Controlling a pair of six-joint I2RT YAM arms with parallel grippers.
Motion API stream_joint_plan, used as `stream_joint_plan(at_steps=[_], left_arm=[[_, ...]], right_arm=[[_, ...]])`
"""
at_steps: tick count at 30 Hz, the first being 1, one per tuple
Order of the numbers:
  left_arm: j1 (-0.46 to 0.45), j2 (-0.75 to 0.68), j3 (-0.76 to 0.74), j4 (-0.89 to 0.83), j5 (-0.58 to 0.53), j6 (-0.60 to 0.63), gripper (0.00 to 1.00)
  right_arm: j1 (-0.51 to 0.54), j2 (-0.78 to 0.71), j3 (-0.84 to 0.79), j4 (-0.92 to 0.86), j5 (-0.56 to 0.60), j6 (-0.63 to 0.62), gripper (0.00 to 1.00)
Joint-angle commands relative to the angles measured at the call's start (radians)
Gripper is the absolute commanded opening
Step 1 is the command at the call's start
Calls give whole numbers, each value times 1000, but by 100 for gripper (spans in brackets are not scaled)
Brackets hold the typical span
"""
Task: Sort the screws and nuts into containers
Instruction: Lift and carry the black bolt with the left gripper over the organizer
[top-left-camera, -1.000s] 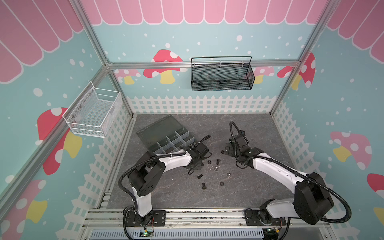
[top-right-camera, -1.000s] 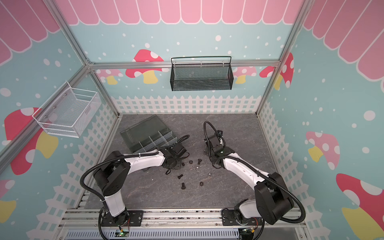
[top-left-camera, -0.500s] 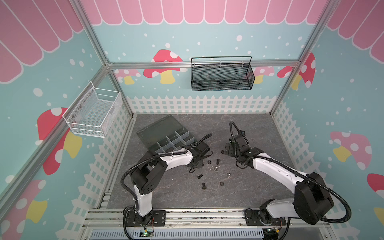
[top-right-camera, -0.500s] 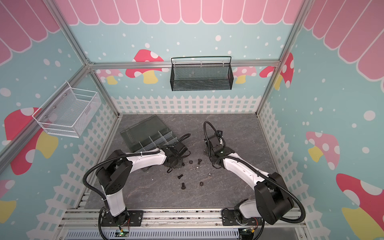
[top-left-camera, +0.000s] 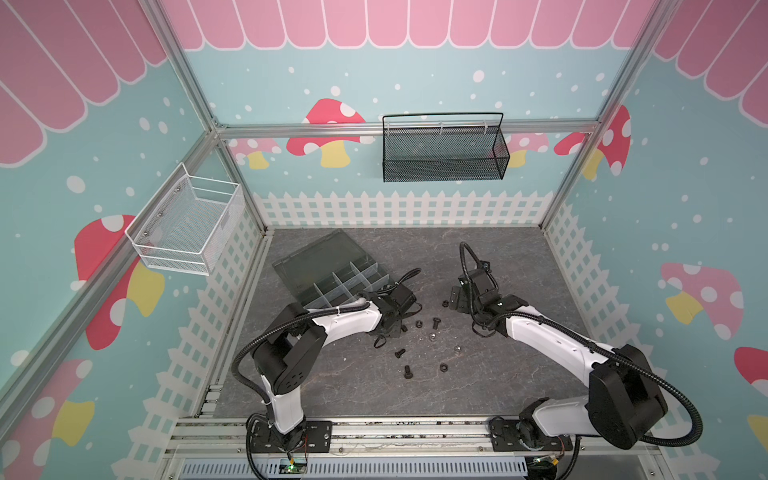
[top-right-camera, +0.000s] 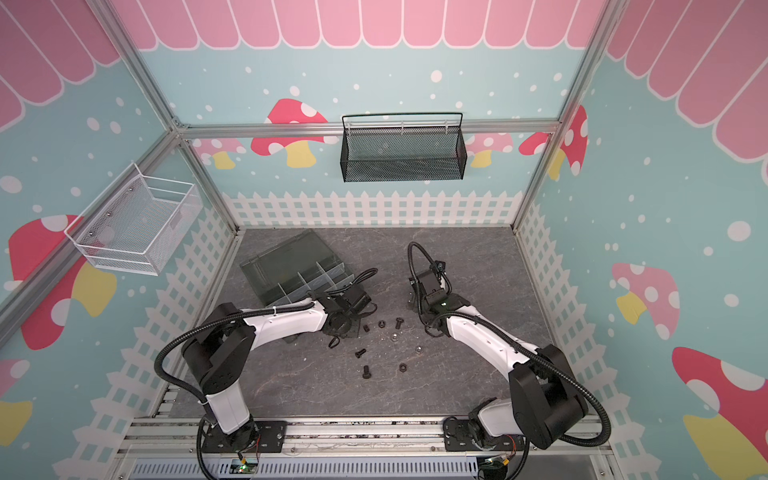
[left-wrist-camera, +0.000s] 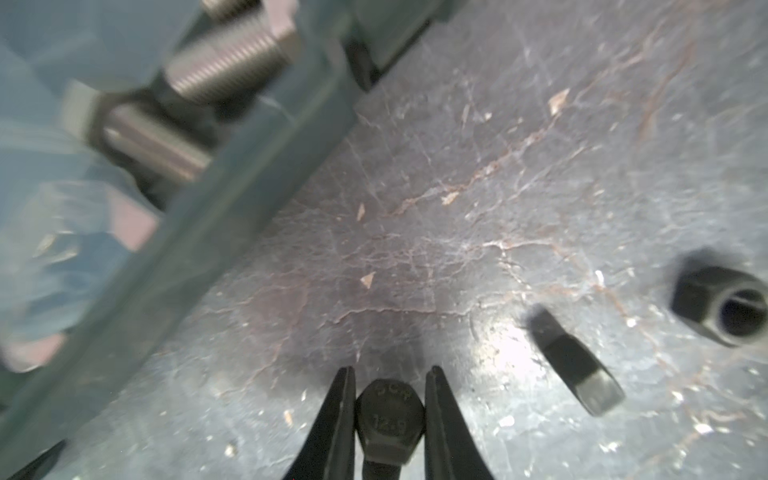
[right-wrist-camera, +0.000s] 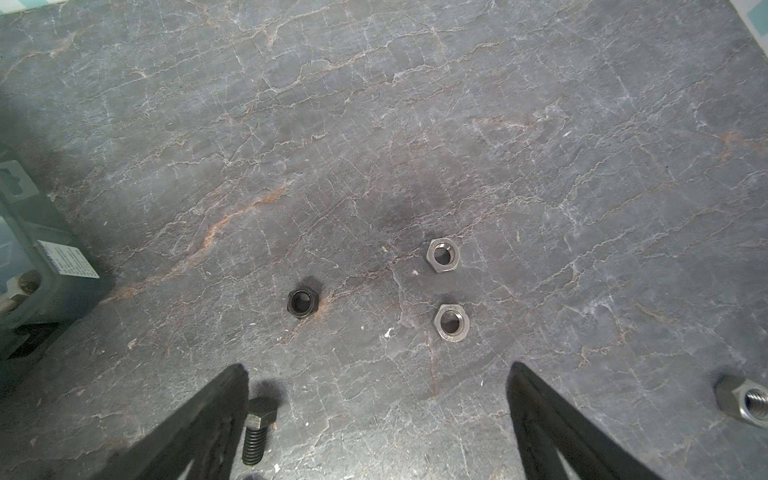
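Observation:
The nearby container holds silver screws, so my left gripper will go up from the floor, move over the organizer's rim and let go of the black screw in a middle container (top-left-camera: 338, 296).
In the left wrist view my left gripper (left-wrist-camera: 390, 374) is shut on the hex head of a black screw (left-wrist-camera: 390, 415), just above the grey floor. Beside it lie another black screw (left-wrist-camera: 575, 365) and a black nut (left-wrist-camera: 721, 305). The organizer's containers (left-wrist-camera: 232, 183) stand close by, with silver screws (left-wrist-camera: 224, 66) inside. In both top views this gripper (top-left-camera: 394, 328) (top-right-camera: 351, 329) sits at the organizer's (top-left-camera: 332, 270) (top-right-camera: 291, 266) near corner. My right gripper (right-wrist-camera: 376, 374) (top-left-camera: 455, 297) hangs open and empty over the floor. A black screw (right-wrist-camera: 257, 428) lies by one finger, with a black nut (right-wrist-camera: 303, 303) and two silver nuts (right-wrist-camera: 444, 254) (right-wrist-camera: 451, 323) ahead.
Several loose screws and nuts (top-left-camera: 407, 371) lie scattered on the floor between the arms. A white wire basket (top-left-camera: 187, 224) hangs on the left wall and a black mesh basket (top-left-camera: 444, 149) on the back wall. A white fence lines the floor's edges.
My left gripper has closed on the black screw, with the left arm shifting slightly. The right arm has not moved.

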Motion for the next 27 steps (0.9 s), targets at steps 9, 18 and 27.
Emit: stream_joint_plan(at_steps=[9, 18, 27], left_arm=[[147, -260, -55, -9, -124, 27, 7], [346, -312, -69, 25, -116, 93, 6], [458, -237, -51, 82, -42, 134, 6]], right_arm=[[-4, -39, -4, 4, 10, 18, 98], [-5, -31, 6, 6, -6, 19, 98], [-5, -26, 13, 5, -13, 23, 98]])
